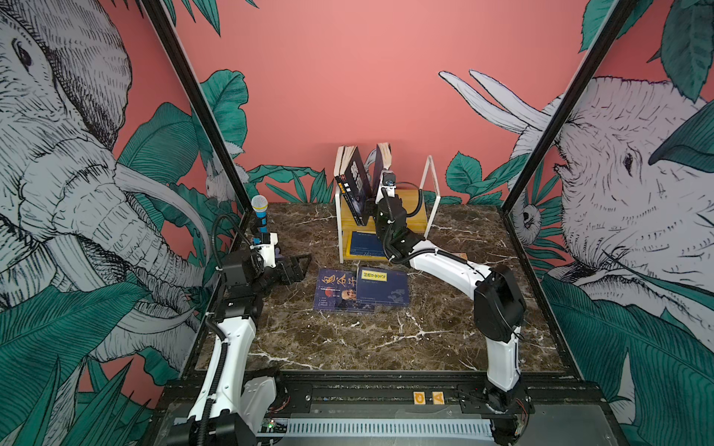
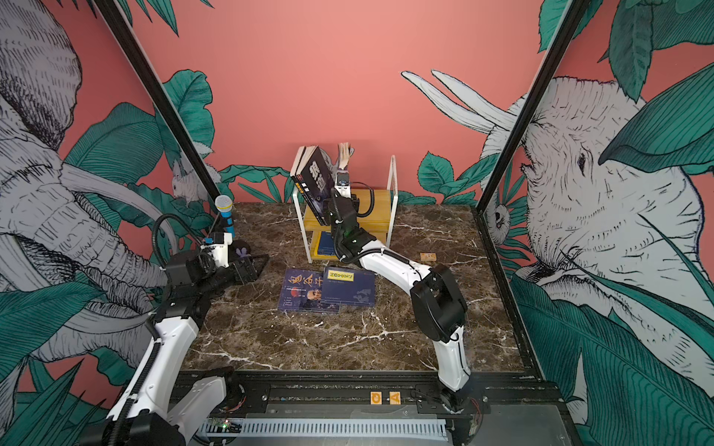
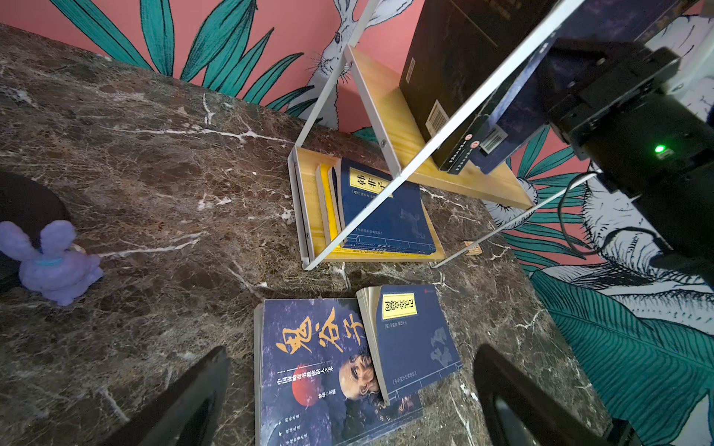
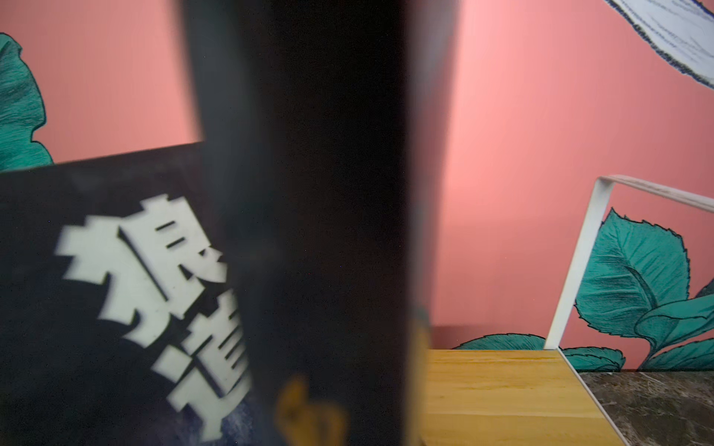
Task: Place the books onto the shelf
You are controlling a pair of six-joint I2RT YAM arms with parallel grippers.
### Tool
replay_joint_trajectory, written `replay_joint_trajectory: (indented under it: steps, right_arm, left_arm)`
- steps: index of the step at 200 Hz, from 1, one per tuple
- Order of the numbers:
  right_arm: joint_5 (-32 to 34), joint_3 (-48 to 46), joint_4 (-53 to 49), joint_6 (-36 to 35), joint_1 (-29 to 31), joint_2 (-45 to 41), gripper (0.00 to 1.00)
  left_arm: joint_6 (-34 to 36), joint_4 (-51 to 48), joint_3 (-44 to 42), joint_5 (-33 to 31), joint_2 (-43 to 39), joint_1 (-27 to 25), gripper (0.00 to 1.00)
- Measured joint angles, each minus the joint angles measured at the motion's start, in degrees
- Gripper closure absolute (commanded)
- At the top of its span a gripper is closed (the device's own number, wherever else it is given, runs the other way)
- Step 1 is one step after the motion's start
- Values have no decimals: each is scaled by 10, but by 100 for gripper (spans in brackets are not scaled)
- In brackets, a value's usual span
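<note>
My right gripper is to shift toward the black book's white-lettered cover (image 2: 321,178) (image 4: 148,275) and release there, since a gap still parts the navy book from the leaning black book.
The shelf (image 1: 409,216) (image 2: 376,208) stands at the back of the marble table. On its top board a black book with white characters (image 1: 353,181) (image 4: 116,289) leans to the left. Beside it, my right gripper (image 1: 378,197) is shut on a navy book (image 1: 382,158) (image 4: 328,193), upright on that board; its fingers are hidden. A navy yellow-label book (image 3: 386,208) lies on the lower board. On the table lie a navy portrait book (image 1: 334,289) (image 3: 309,367) and a yellow-label one (image 1: 382,285) (image 3: 413,340) overlapping it. My left gripper (image 1: 303,268) (image 3: 351,351) hangs open just left of them.
A yellow book (image 3: 326,200) lies under the navy one on the lower board. A blue toy microphone (image 1: 259,212) and a purple bunny (image 3: 50,262) stand at the table's left. A small wooden block (image 1: 459,255) lies right of the shelf.
</note>
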Motion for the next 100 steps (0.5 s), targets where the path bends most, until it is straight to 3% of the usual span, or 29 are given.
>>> replay_joint_trajectory:
  steps: [20, 100]
  right_arm:
    - [0, 3, 4, -7, 8, 6, 100]
    - [1, 12, 11, -23, 28, 19, 69]
  left_arm:
    - [1, 1, -2, 1, 0, 0, 1]
    - [10, 4, -4, 3, 0, -4, 1]
